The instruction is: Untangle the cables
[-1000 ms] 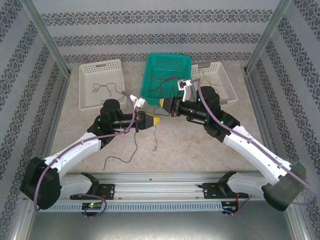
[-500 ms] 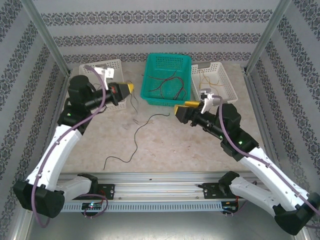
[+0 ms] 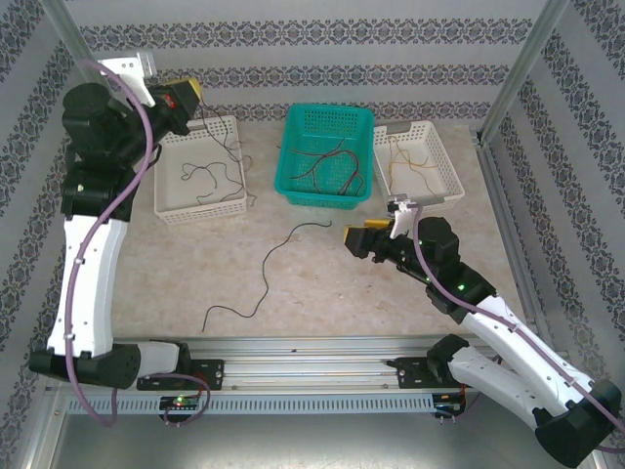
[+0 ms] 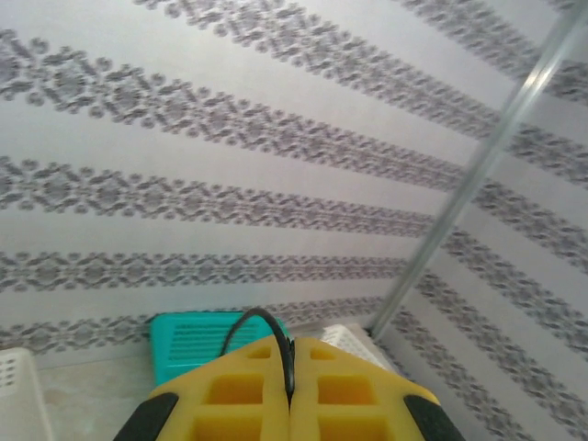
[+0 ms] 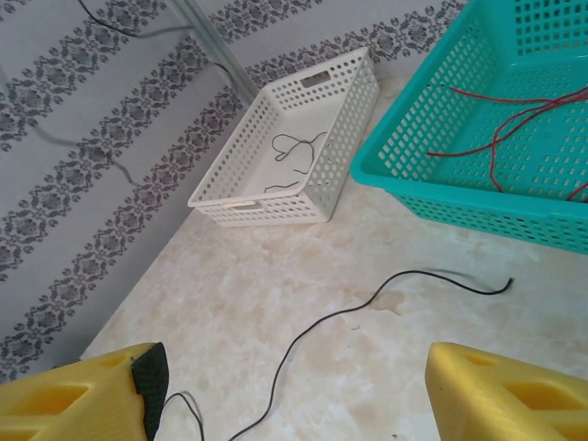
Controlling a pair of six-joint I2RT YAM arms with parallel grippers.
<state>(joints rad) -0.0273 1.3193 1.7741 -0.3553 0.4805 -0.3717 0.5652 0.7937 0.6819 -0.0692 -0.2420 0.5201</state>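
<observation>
The white basket lies below the raised gripper. My left gripper tips and lowers toward the basket's bottom by the black cables next, to release its cable.
My left gripper [image 3: 192,91] is raised high above the left white basket [image 3: 168,204]. It is shut on a black cable [image 4: 290,363], which loops out between the yellow fingertips [image 4: 241,386] and hangs toward the basket. More black cables [image 3: 210,177] lie in that basket. My right gripper [image 3: 350,239] hovers open over the table, right of a loose black cable [image 3: 266,274] that snakes across the tabletop. That cable [image 5: 367,308] runs ahead of and between my open right gripper [image 5: 294,367] fingers without touching them. Red cables [image 3: 327,166] rest in the teal basket [image 3: 293,191]. Yellow-tan cables [image 3: 410,161] rest in the right white basket [image 3: 451,191].
The three baskets stand in a row at the back of the beige table. Patterned walls and metal posts [image 3: 93,83] enclose the space. A metal rail [image 3: 312,352] runs along the near edge between the arm bases.
My left arm swung up and back from the table's middle to above the left basket, keeping its black cable. My right gripper opened and drew back to the right; a black cable now lies loose on the table.
</observation>
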